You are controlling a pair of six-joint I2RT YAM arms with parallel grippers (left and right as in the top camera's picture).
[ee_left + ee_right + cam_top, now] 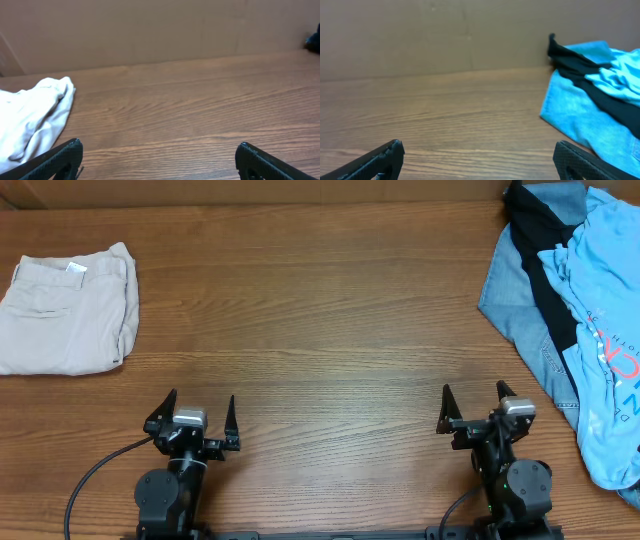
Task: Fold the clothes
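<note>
My right gripper swings right in the overhead view next, tipping down, to the T-shirt's fold by the black garment.
The clothes, a crumpled sky-blue T-shirt (600, 310) with white and coral lettering, lie in a heap at the table's right edge; in the right wrist view the T-shirt (620, 75) shows at the far right. My right gripper (473, 398) rests near the front edge, left of the heap, open and empty; its view shows only bare wood between the jaws of the right gripper (477, 145). My left gripper (200, 402) sits at the front left, open and empty, and in its own view the left gripper (159, 145) spans bare wood.
Folded beige trousers (65, 310) lie at the left, seen also as trousers (30, 115) in the left wrist view. A denim-blue garment (525, 315) and a black garment (545, 255) lie under and beside the T-shirt. A brown wall (420, 35) backs the table.
</note>
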